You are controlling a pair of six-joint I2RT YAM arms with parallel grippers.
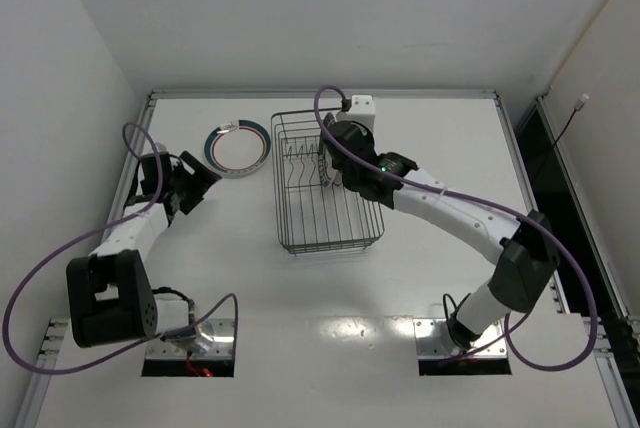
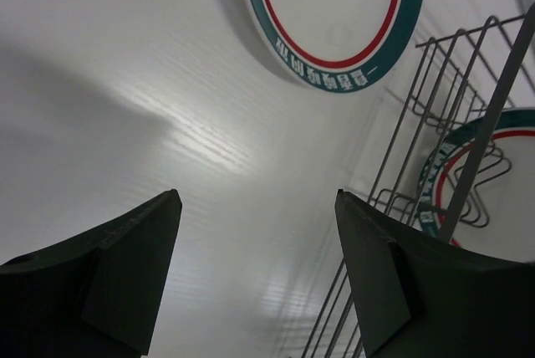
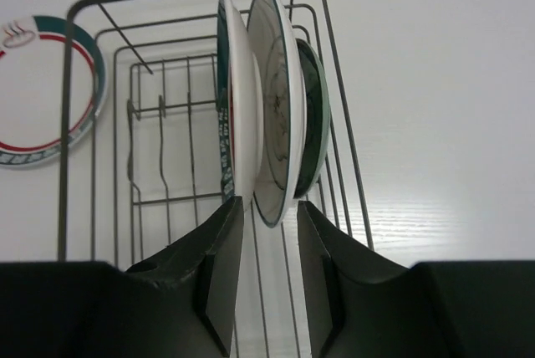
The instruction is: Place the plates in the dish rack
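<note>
To get the fingertips around the plate's near rim, my left gripper should lower toward the table first, since the banded plate (image 1: 238, 148) lies flat.
The dish rack (image 1: 330, 233) stands mid-table. Three plates stand upright in its slots: a white one with a teal-and-red band (image 3: 236, 99), a white one with a thin dark rim (image 3: 276, 99), and a smaller teal one (image 3: 318, 124). My right gripper (image 3: 269, 207) hovers over them, jaws slightly open. The rim of the thin-rimmed plate sits in the gap just past the fingertips (image 3: 230, 224), with space on both sides. A further banded plate (image 1: 238, 148) lies flat on the table left of the rack. My left gripper (image 2: 259, 199) is wide open and holds nothing, low over the table near that plate (image 2: 334, 15).
The rack's left wires (image 2: 418, 115) rise close on the right in the left wrist view. A small white box (image 1: 360, 106) sits on the right arm's wrist. The right arm (image 1: 450, 213) stretches diagonally across the right half of the table.
</note>
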